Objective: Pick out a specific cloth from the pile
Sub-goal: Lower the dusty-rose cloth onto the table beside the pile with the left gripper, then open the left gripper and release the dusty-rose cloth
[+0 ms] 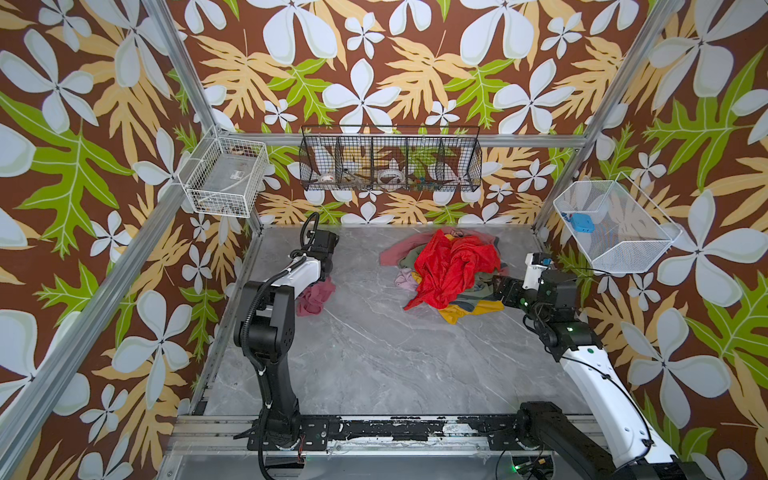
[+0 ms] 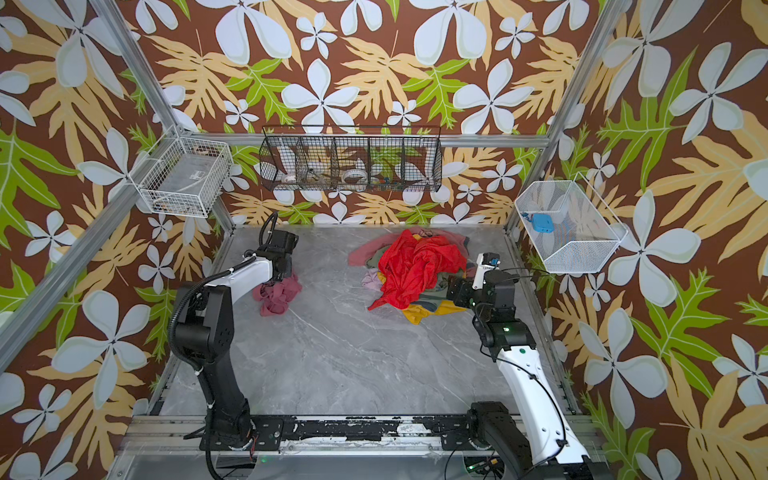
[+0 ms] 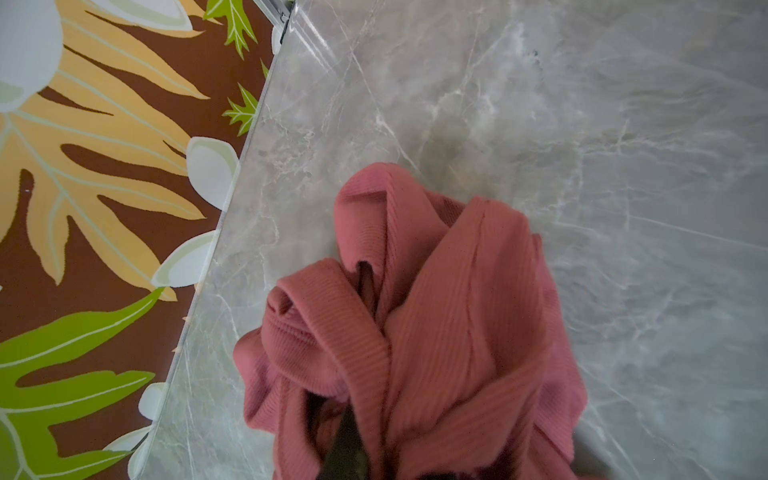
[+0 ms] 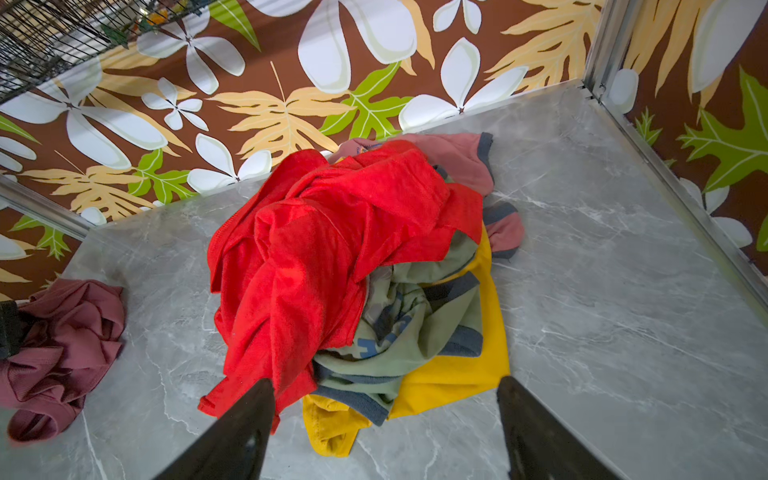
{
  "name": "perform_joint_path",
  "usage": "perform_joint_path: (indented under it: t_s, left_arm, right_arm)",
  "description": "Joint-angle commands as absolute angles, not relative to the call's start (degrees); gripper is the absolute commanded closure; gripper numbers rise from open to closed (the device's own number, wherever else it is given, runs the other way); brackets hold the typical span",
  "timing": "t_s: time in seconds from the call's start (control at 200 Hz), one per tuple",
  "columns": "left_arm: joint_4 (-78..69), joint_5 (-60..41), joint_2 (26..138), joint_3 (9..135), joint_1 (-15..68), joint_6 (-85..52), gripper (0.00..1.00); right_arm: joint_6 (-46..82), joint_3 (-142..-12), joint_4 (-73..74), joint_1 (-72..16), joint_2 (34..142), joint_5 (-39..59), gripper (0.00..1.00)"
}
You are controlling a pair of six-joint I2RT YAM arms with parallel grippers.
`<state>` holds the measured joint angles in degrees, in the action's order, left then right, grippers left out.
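Observation:
The left gripper next lowers slightly toward the cloth's lower folds and releases it, as those already rest on the tabletop, well apart from the pile.
The cloth, a dusty-rose ribbed piece, sits bunched on the grey table's left side, well apart from the pile. My left gripper is shut on the cloth; its fingers are mostly buried in the folds. The cloth's lower folds rest on the table. The pile lies at the back right, with bright red on top of olive green, mustard yellow, pink and lilac. My right gripper stands open at the near-right edge of the pile, holding nothing.
The marble-look table is walled by patterned panels and metal posts. A black wire basket hangs on the back wall. A white basket hangs on the left, and another white basket with a blue object on the right.

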<state>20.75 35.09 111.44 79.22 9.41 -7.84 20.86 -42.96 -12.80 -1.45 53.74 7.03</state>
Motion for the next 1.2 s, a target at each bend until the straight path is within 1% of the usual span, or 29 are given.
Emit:
perform_joint_path:
  t_s: [0.0,0.26,0.47,0.576,0.666,0.706,0.766,0.896,1.141,1.161,1.191]
  left_arm:
    - [18.5,36.1,112.3,79.5,9.2,-8.5,1.0]
    - [20.7,33.9,117.1,78.9,9.3,-11.1,1.0]
    - [20.9,32.5,118.0,78.0,9.3,-12.3,1.0]
    - [20.7,30.1,117.4,78.1,9.3,-12.1,0.77]
    - [20.6,29.0,116.4,78.1,9.3,-12.2,0.47]
    - [20.4,29.2,115.9,78.0,9.3,-12.4,0.4]
    - [20.0,29.3,115.0,77.6,9.3,-12.4,0.34]
    - [19.4,28.5,112.7,77.0,9.3,-12.8,0.25]
    - [17.3,25.9,104.8,74.3,9.4,-13.6,0.14]
    - [17.0,25.4,104.0,73.8,9.4,-13.6,0.1]
    - [16.5,25.0,102.7,73.2,9.4,-13.7,0.08]
  right_arm:
    - [19.9,-41.9,-12.1,-1.4,54.4,5.7,0.16]
    - [18.9,-40.3,-11.3,-1.5,54.1,4.9,0.15]
    - [18.0,-40.0,-11.2,-1.5,54.8,4.3,0.14]
    - [17.9,-39.4,-10.7,-1.4,55.0,4.2,0.14]
    - [17.6,-39.4,-11.0,-1.5,55.1,4.1,0.14]
    - [17.3,-39.6,-11.2,-1.4,55.1,4.0,0.14]
    - [16.8,-39.8,-11.5,-1.5,55.0,3.5,0.13]
    - [15.7,-40.5,-12.2,-1.5,55.0,2.6,0.12]
    - [14.2,-40.7,-12.0,-1.4,55.5,1.3,0.11]
    - [13.9,-40.6,-11.8,-1.5,55.5,1.0,0.11]
    - [13.7,-40.4,-11.5,-1.4,55.6,0.8,0.1]
